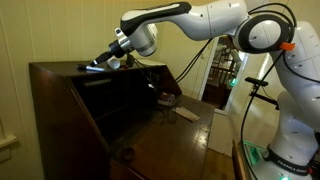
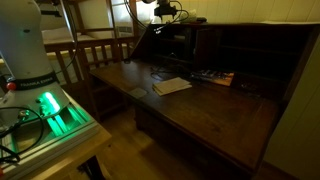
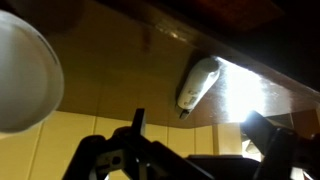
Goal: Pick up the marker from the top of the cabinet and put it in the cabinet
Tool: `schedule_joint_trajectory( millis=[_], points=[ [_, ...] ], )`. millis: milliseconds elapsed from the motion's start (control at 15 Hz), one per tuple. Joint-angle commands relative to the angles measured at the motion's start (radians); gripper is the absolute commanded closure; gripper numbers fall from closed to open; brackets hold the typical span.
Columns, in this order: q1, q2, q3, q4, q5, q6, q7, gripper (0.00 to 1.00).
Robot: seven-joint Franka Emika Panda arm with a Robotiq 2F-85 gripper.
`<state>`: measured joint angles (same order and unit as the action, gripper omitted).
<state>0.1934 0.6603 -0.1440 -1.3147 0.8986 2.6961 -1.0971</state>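
My gripper is going down next. It will move toward the top of the cabinet, over the marker's body [image 1: 96, 69] [image 3: 199, 83].
The marker [image 3: 197, 82] lies on the cabinet's dark wooden top; in the wrist view it looks pale with a dark tip under a bright glare. In an exterior view it shows as a bluish streak [image 1: 97, 66] on the cabinet [image 1: 70, 110]. My gripper [image 3: 200, 135] is open. Its two dark fingers stand apart on either side, short of the marker and not touching it. In an exterior view the gripper [image 1: 112, 55] hovers just over the cabinet's top edge. The cabinet [image 2: 230, 110] has its fold-down front panel lowered and its inner shelves are visible.
A white cup [image 3: 25, 70] lies on its side on the cabinet top close to the marker. A paper pad [image 2: 172, 86] lies on the lowered panel and a box of small items [image 2: 213, 76] sits at the shelves. A wooden bed frame [image 2: 85, 50] and the robot base [image 2: 30, 50] stand beside the cabinet.
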Motion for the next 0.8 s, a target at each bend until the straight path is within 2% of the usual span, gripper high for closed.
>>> schedule_joint_trajectory(
  millis=[0,200,267,467,733],
  points=[
    [-0.090,0.008,0.104,0.030,-0.187,-0.033,0.169,0.01],
    [-0.150,0.020,0.179,0.044,-0.302,-0.036,0.269,0.08],
    [-0.169,0.021,0.203,0.045,-0.333,-0.041,0.296,0.13],
    [-0.219,0.027,0.269,0.049,-0.409,-0.079,0.362,0.47],
    [-0.265,0.030,0.328,0.056,-0.470,-0.108,0.404,0.76]
  ],
)
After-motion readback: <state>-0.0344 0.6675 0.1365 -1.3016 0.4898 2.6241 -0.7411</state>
